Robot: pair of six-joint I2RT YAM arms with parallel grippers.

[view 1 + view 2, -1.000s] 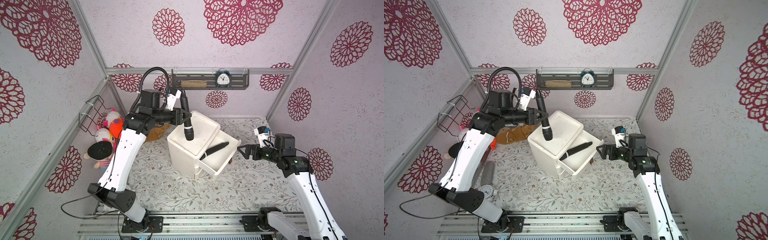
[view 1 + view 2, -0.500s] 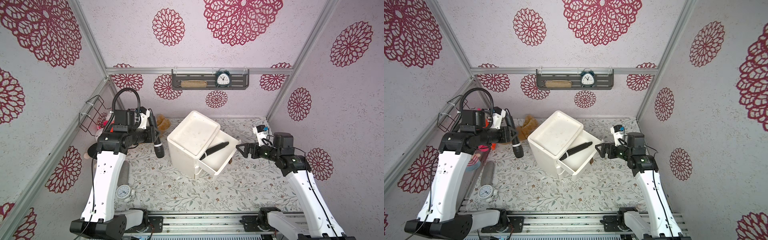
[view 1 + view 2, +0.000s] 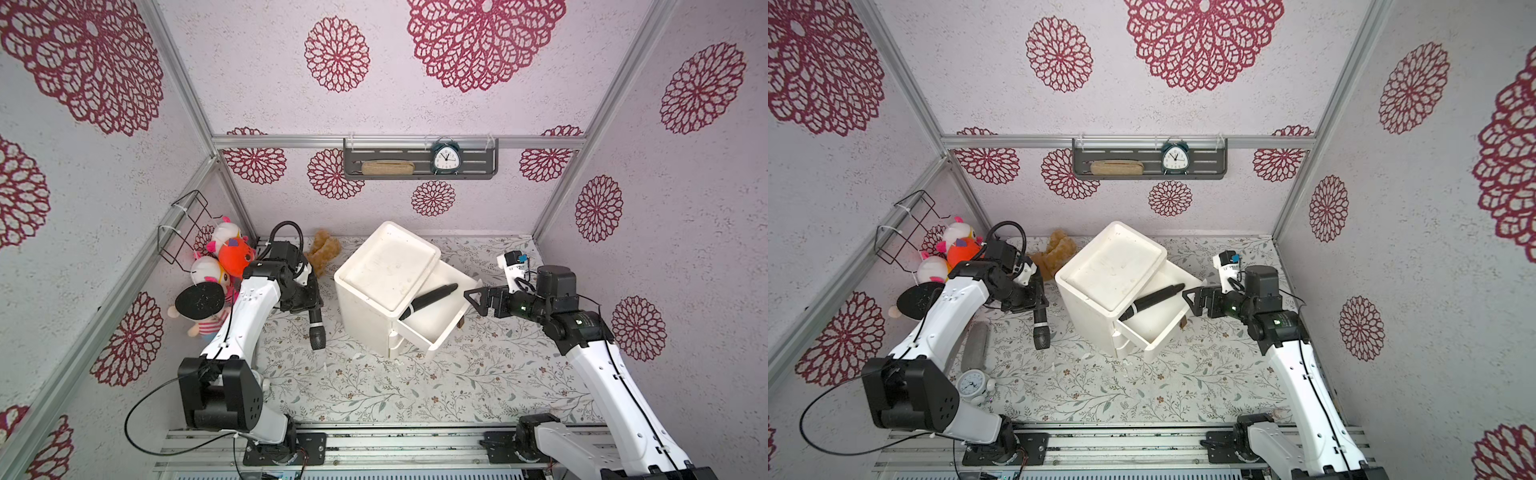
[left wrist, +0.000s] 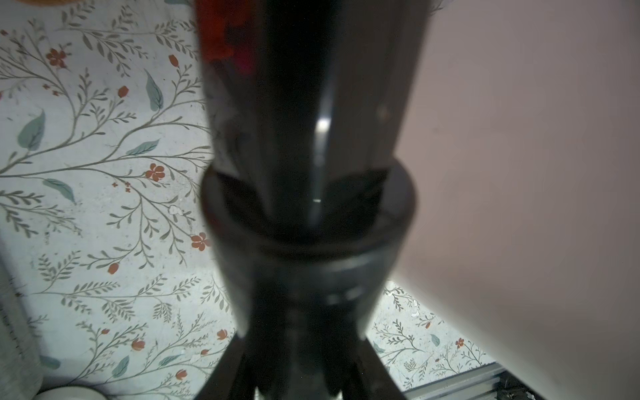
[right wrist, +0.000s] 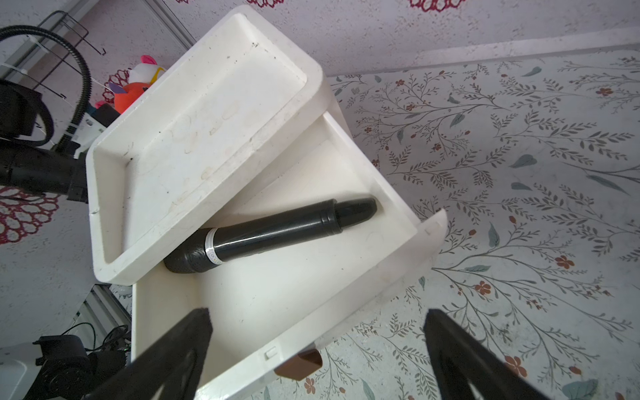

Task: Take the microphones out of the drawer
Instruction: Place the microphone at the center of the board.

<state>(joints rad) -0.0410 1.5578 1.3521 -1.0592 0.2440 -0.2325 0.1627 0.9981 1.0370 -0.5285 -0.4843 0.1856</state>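
Observation:
The bare tabletop [image 4: 401,312] beside the cabinet is below my left gripper. Next, I need to lower my left gripper toward the cabinet's side and release the first microphone's handle there.
A white cabinet [image 3: 360,320] stands mid-table with its top drawer [image 3: 441,332] pulled out toward the right. One black microphone [image 3: 432,298] [image 5: 273,235] lies slanted in that drawer [image 5: 346,304]. My left gripper [image 3: 311,308] [image 4: 304,374] is shut on the handle of a second black microphone [image 3: 316,330] [image 4: 304,173]. It hangs head down, low over the tabletop left of the cabinet. My right gripper [image 3: 478,298] [image 5: 317,315] is open and holds nothing, just outside the drawer's front corner.
Plush toys [image 3: 224,257] and a wire basket [image 3: 183,224] crowd the left wall. A brown plush [image 3: 324,249] lies left of the cabinet, at the back. A small alarm clock [image 3: 971,384] and a grey roll [image 3: 976,345] lie near the left arm's base. A wall shelf [image 3: 419,174] holds a clock.
My left arm has carried its microphone from above the cabinet out to the left and down near the tabletop. The right gripper has stayed open by the drawer.

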